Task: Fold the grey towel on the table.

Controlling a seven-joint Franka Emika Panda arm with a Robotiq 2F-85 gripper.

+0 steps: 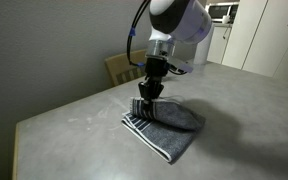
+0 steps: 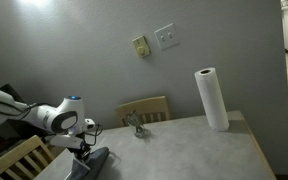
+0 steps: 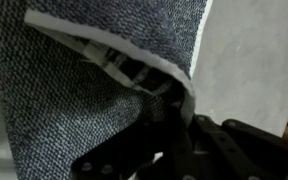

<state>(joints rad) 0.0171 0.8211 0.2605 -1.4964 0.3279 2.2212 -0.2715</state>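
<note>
The striped corner still stands bunched above the cloth. My gripper needs to go sideways next, toward the end of the pale striped edge (image 1: 128,119), and release it there.
The grey towel (image 1: 174,122) lies bunched on the table (image 1: 244,110), dark grey with a pale edge. My gripper (image 1: 145,97) stands over its far end, shut on a striped corner that it holds lifted off the rest of the cloth. In the wrist view the towel (image 3: 64,90) fills the left side. Its white-striped edge (image 3: 134,66) folds down into my gripper (image 3: 172,110), whose dark fingers (image 3: 209,140) come in from below. From the other exterior view, the towel (image 2: 94,160) and gripper (image 2: 85,145) sit at the lower left.
A wooden chair (image 1: 122,66) stands at the table's far edge behind the arm. A white paper roll (image 2: 211,98) stands upright on the table (image 2: 184,150), with a small glass object (image 2: 134,123) near the chair back (image 2: 149,108). Another wooden chair (image 2: 14,160) is at lower left.
</note>
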